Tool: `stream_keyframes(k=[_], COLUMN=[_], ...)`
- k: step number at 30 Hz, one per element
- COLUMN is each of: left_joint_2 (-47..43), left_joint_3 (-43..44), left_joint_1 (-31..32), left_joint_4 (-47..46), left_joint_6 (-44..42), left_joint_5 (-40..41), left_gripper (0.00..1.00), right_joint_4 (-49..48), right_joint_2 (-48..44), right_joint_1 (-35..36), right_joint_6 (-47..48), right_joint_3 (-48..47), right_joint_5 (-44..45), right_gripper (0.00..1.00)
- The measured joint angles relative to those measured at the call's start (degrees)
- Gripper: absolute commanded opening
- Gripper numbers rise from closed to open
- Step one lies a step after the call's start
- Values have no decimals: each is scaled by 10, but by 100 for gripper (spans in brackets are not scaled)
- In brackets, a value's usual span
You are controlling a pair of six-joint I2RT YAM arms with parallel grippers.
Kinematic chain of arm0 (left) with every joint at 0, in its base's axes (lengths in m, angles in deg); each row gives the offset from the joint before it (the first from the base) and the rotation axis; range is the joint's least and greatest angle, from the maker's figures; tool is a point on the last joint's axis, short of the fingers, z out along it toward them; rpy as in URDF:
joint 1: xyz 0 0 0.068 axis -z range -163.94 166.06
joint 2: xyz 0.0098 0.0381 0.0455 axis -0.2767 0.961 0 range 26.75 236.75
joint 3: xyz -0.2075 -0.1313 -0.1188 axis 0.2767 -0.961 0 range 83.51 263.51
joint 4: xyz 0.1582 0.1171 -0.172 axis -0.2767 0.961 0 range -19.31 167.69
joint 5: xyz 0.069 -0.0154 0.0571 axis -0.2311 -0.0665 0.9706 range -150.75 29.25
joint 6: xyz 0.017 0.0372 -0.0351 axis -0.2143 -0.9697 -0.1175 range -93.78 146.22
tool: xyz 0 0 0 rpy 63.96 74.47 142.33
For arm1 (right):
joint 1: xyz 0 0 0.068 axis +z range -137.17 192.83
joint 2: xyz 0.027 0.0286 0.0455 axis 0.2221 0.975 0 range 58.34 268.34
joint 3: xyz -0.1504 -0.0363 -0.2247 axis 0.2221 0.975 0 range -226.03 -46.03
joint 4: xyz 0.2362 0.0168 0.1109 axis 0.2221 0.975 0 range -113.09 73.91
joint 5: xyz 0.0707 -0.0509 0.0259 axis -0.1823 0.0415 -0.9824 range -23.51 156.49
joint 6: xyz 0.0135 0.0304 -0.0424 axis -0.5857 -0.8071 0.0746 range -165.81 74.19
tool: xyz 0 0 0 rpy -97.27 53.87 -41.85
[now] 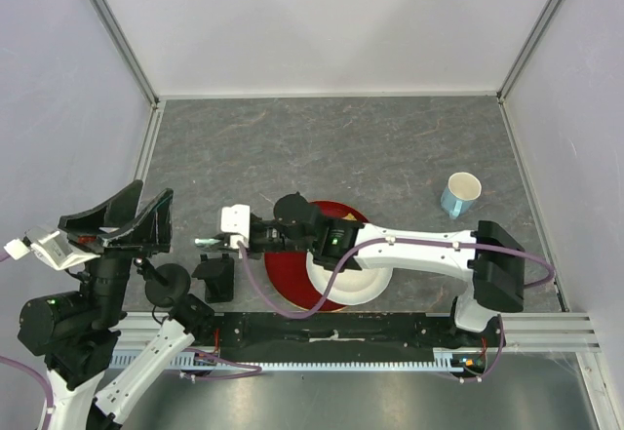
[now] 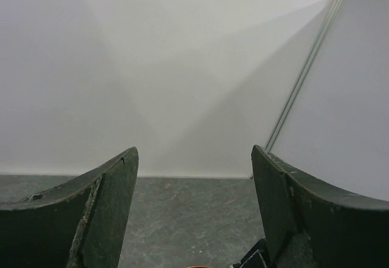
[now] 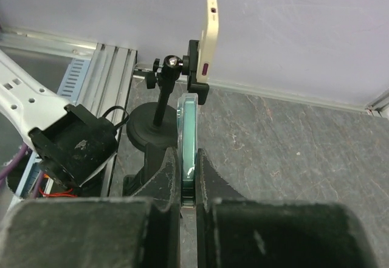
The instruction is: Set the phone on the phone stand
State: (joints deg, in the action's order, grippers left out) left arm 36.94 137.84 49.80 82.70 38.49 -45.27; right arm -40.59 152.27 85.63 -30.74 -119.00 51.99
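My right gripper carries the phone [image 1: 205, 242] back onto the black phone stand next and releases it there, since the phone stand sits back from the gripper's fingers.
My right gripper [image 1: 216, 242] reaches left across the plates and is shut on the phone [image 1: 205, 242]. In the right wrist view the phone [image 3: 189, 122] stands edge-on between the jaws of that gripper [image 3: 186, 155], showing a teal edge with a pale rim. The black phone stand [image 1: 214, 279] sits on the table just nearer than the phone, and its dark shape [image 3: 135, 184] shows to the left of the fingers. The phone is apart from it. My left gripper [image 1: 130, 217] is raised at the far left, and in its wrist view it [image 2: 193, 149] is open with nothing between the fingers.
A small tripod with a round black base [image 1: 174, 282] stands left of the stand and clamps a cream device [image 3: 210, 37]. A red plate [image 1: 283, 274] and a white paper plate [image 1: 366, 289] lie under my right arm. A light blue mug [image 1: 460, 195] stands at the right.
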Motion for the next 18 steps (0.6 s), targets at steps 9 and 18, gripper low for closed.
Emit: stream_keyframes(k=[9,18], left_joint_2=[0,0], left_joint_3=[0,0], left_joint_1=[0,0], left_joint_4=[42,59], left_joint_6=[1,1], left_joint_5=[44,63], left_gripper=[79,78], right_joint_4=[57,84], right_joint_2=[61,122], right_joint_1=[10,16], right_joint_6=[50,70], right_joint_3=[-66,-118], right_joint_5=[-23,-21], right_gripper=[0,0])
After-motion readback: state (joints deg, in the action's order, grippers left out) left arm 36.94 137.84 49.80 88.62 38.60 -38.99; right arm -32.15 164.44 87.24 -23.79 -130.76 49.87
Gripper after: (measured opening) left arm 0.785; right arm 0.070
